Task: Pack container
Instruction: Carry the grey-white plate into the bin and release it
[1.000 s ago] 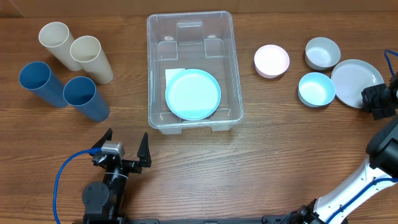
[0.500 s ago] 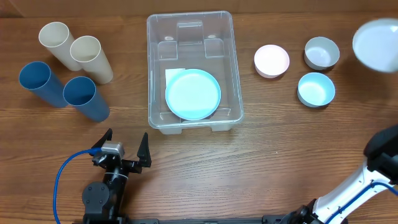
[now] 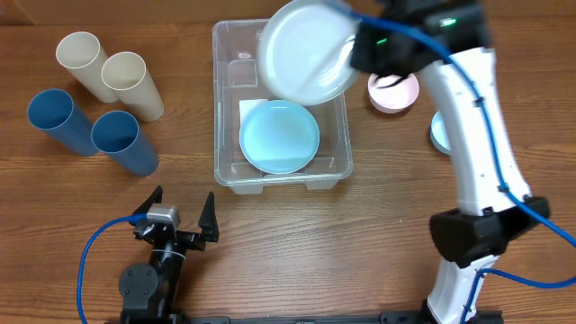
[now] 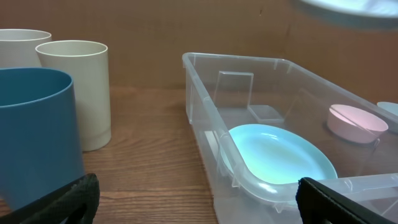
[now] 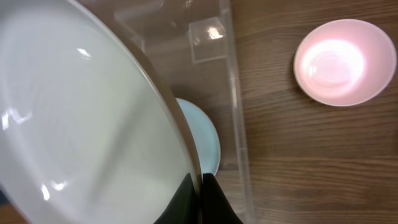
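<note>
My right gripper moves back and down next, before the white plate goes onto the light blue plate (image 3: 279, 137) in the container's near part.
The clear plastic container (image 3: 225, 108) stands at the table's middle with a light blue plate (image 3: 279, 137) lying in it. My right gripper (image 3: 358, 45) is shut on the rim of a white plate (image 3: 306, 49) and holds it tilted above the container's far right part. In the right wrist view the white plate (image 5: 81, 118) fills the left side, pinched between the fingers (image 5: 200, 186). My left gripper (image 3: 180, 220) is open and empty near the front edge, facing the container (image 4: 211, 118).
Two cream cups (image 3: 126, 81) and two blue cups (image 3: 117, 139) stand upright at the left. A pink bowl (image 3: 396, 90) and part of a light blue bowl (image 3: 438, 130) sit right of the container, partly behind my right arm.
My right gripper has carried the white plate from the far right of the table up and leftward to above the container. The left arm has not moved.
</note>
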You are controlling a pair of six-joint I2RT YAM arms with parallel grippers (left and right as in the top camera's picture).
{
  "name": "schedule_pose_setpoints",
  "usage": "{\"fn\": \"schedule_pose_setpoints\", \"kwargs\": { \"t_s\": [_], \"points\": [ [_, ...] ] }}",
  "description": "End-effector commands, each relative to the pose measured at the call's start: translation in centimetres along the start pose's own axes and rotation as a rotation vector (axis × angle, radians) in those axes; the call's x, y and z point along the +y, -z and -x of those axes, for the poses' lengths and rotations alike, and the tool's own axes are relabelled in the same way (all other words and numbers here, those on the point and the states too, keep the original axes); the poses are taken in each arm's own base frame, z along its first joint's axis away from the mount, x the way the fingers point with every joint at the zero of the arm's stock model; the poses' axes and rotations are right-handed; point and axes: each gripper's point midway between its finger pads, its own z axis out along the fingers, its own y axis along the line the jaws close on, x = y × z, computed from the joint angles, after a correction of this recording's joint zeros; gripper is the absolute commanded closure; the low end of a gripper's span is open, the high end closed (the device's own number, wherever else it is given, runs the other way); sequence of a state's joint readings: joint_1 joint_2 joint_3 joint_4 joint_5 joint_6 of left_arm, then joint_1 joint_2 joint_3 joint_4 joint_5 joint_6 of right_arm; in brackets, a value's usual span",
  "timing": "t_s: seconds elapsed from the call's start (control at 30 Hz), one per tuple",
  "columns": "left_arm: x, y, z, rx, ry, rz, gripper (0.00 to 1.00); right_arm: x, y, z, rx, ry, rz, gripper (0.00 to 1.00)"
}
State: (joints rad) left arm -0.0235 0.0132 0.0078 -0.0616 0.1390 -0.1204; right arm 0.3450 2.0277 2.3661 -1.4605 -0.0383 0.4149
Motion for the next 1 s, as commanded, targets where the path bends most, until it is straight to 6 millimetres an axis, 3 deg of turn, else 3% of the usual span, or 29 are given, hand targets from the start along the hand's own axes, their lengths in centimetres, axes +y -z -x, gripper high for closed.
{"fn": "schedule_pose_setpoints", "kwargs": {
  "t_s": [0.0, 0.07, 0.17, 0.27, 0.37, 0.63, 0.67, 0.73, 0.83, 0.97],
  "points": [
    [0.1, 0.0, 0.0, -0.004, -0.008, -0.001, 0.0, 1.4, -4.4, -2.7, 0.053, 0.086, -0.11, 0.96],
    [0.1, 0.0, 0.0, -0.004, -0.008, -0.001, 0.0, 1.6, -7.4, -4.7, 0.113, 0.092, -0.134, 0.96],
    [0.1, 0.0, 0.0, -0.004, -0.008, -0.001, 0.0, -0.2, -11.0, -7.7, 0.201, 0.054, -0.181, 0.96],
    [0.1, 0.0, 0.0, -0.004, -0.008, -0.001, 0.0, -1.3, -13.0, -10.1, 0.267, 0.056, -0.203, 0.96],
    [0.1, 0.0, 0.0, -0.004, -0.008, -0.001, 0.0, -1.5, -14.0, -11.5, 0.295, 0.068, -0.213, 0.96],
    [0.1, 0.0, 0.0, -0.004, -0.008, -0.001, 0.0, 0.6, -14.1, -12.6, 0.307, 0.182, -0.164, 0.95],
    [0.1, 0.0, 0.0, -0.004, -0.008, -0.001, 0.0, 0.7, -14.1, -12.8, 0.31, 0.196, -0.162, 0.87],
    [0.1, 0.0, 0.0, -0.004, -0.008, -0.001, 0.0, 0.8, -14.0, -12.9, 0.313, 0.21, -0.162, 0.34],
    [0.1, 0.0, 0.0, -0.004, -0.008, 0.0, 0.0, 1.1, -13.5, -12.1, 0.298, 0.233, -0.152, 0.27],
    [0.1, 0.0, 0.0, -0.004, -0.008, 0.0, 0.0, 3.2, -10.0, -8.3, 0.185, 0.257, -0.121, 0.27]
  ]
}}
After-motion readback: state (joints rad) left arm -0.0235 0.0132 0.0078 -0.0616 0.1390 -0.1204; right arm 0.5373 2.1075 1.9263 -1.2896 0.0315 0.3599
